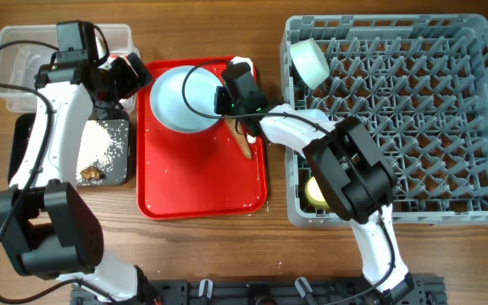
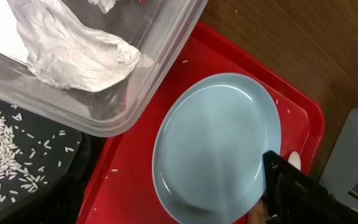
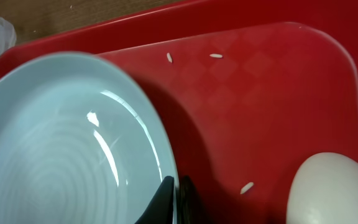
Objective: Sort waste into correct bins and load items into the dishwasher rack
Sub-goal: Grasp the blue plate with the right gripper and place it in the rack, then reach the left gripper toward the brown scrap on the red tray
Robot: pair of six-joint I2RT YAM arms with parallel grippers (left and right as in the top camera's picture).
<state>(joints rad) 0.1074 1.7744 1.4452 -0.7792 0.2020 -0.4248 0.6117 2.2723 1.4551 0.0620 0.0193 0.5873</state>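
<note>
The slots beside the mint-green bowl are empty. My right gripper will next lift the plate to the rack, turn it upright, lower it in and then release it.
The pale blue plate lies on the red tray. My right gripper is shut on the plate's right rim, one finger on each side of the rim. The plate also shows in the middle of the left wrist view. My left gripper hovers open and empty between the clear tub and the plate. A crumpled white tissue lies in the tub. Rice grains and a brown scrap lie in the black tray. The carrot-like stick lies on the red tray. The white spoon lies beside the plate.
The grey dishwasher rack stands at the right, with a mint-green bowl at its back left corner and a yellow cup at its front left. A few rice grains are scattered on the red tray.
</note>
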